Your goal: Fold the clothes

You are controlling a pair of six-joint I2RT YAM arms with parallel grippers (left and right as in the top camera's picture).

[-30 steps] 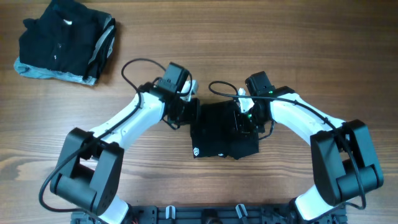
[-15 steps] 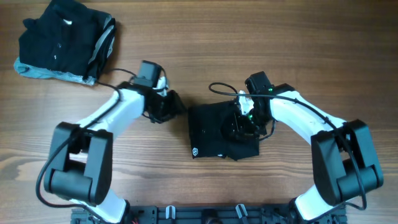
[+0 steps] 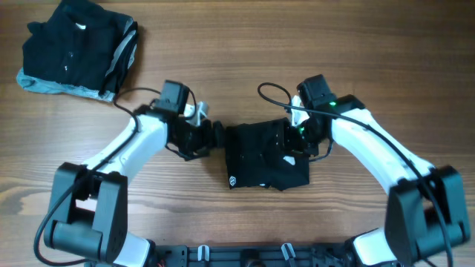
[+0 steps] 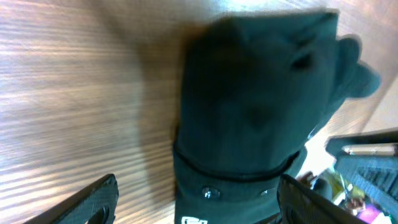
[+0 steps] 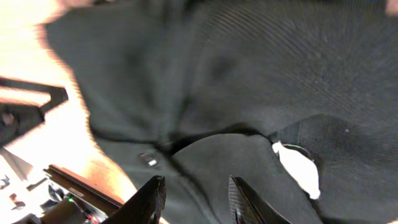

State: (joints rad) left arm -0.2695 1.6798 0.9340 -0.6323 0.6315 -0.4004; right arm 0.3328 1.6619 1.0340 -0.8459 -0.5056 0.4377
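Next, my left gripper needs to lower toward the right in the overhead view and close on the shirt's nearest edge (image 3: 228, 145) (image 4: 186, 146), as my fingers stand open beside the black shirt.
A folded black shirt (image 3: 260, 159) lies at the table's middle, with a white logo at its front left corner. My left gripper (image 3: 213, 137) sits just off the shirt's left edge, jaws wide open. In the left wrist view the shirt (image 4: 255, 106) fills the space ahead between the spread fingers (image 4: 93, 199), and nothing is gripped. My right gripper (image 3: 292, 139) hovers over the shirt's upper right part. In the right wrist view its fingers (image 5: 148, 200) stand apart above the black cloth (image 5: 205, 81), beside a white tag (image 5: 297, 168). A stack of folded clothes (image 3: 74, 48) rests at the far left corner.
The stack shows a light grey-blue edge (image 3: 44, 85) along its front. Only the right arm's black cable (image 3: 271, 93) loops above the middle shirt; the left's loops off to its left. Bare wooden table (image 3: 371, 52) lies at the back right and along the front.
My left gripper let go of the shirt's left edge, drew back to the left and opened wide. The right gripper's jaws parted over the cloth.
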